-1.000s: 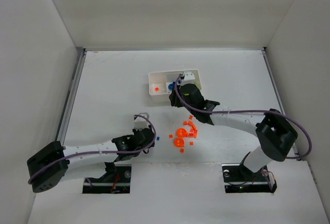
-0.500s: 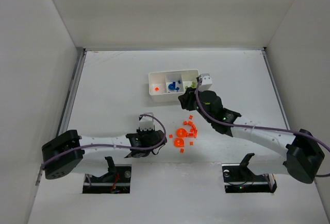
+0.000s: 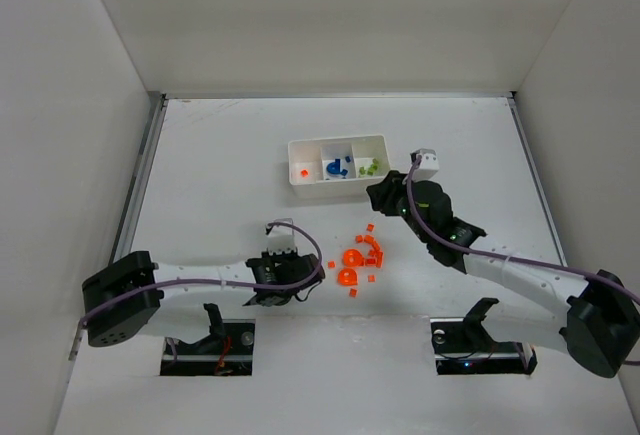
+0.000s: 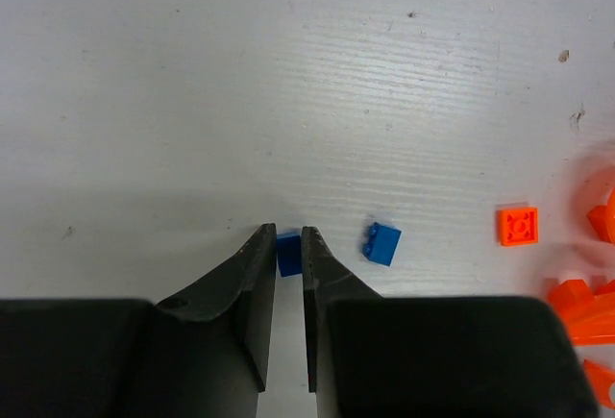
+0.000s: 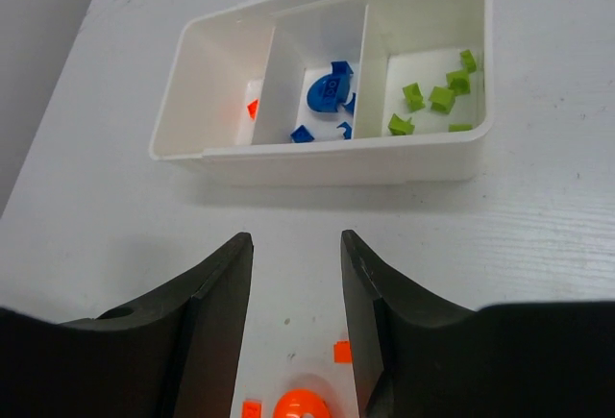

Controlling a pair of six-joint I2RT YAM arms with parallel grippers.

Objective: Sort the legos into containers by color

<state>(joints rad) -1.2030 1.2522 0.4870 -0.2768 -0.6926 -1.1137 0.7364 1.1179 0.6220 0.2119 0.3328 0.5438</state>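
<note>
The small blue brick goes up and outward in my left gripper next, over the tray's middle section (image 3: 338,163) for release. This is because matching blue pieces lie there, outward of the gripper.
My left gripper (image 4: 288,237) is down at the table, its jaws closed on a small blue brick (image 4: 289,251) between the fingertips. A second blue brick (image 4: 382,242) lies just right of it. In the top view the left gripper (image 3: 303,290) sits left of the orange brick pile (image 3: 360,255). My right gripper (image 5: 296,245) is open and empty, hovering between the pile and the white tray (image 5: 327,160). The tray's left compartment holds an orange brick (image 5: 253,108), the middle holds blue pieces (image 5: 327,91), and the right holds green bricks (image 5: 432,99).
A loose orange brick (image 4: 518,226) and more orange pieces (image 4: 586,303) lie right of my left gripper. A rounded orange piece (image 5: 298,405) lies below my right gripper. The tray (image 3: 337,183) stands at the table's middle back, with white walls around the table.
My right gripper has pulled back from over the tray, rightward and toward the near side. My left gripper moved right toward the blue bricks, then stayed low there.
</note>
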